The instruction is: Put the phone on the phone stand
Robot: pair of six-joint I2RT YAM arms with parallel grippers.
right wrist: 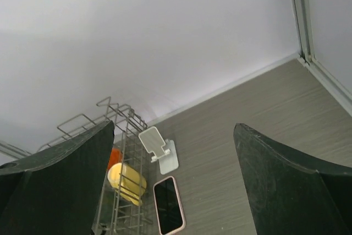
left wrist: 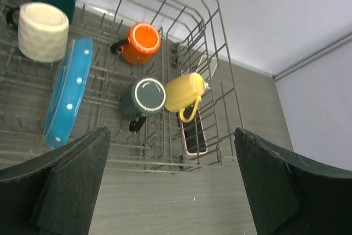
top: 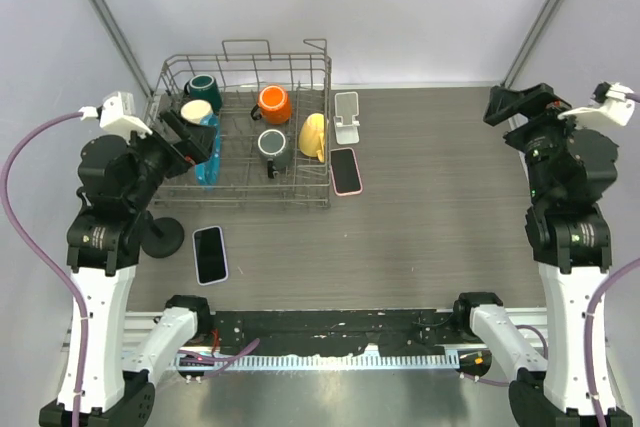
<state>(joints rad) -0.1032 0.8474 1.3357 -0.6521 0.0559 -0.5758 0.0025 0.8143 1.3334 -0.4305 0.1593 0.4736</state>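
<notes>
My left gripper's fingers reach over the rack, so it must move back and down, turning toward the black round base, below and back from it.
A white phone stand (top: 347, 117) stands empty on the table just right of the wire rack; it also shows in the right wrist view (right wrist: 160, 149). A pink-cased phone (top: 345, 170) lies flat face up just in front of the stand, also in the right wrist view (right wrist: 168, 205) and behind rack wires in the left wrist view (left wrist: 194, 135). A second phone in a lilac case (top: 210, 254) lies near the left arm. My left gripper (top: 187, 140) hangs open and empty over the rack's left side. My right gripper (top: 515, 107) is open and empty, raised at the far right.
A wire dish rack (top: 243, 197) at the back left holds a teal mug (top: 203, 90), a cream mug (top: 197, 110), an orange mug (top: 272, 103), a grey mug (top: 273, 147), a yellow mug (top: 313, 135) and a blue plate (top: 207, 152). A black round base (top: 160, 237) stands at the left.
</notes>
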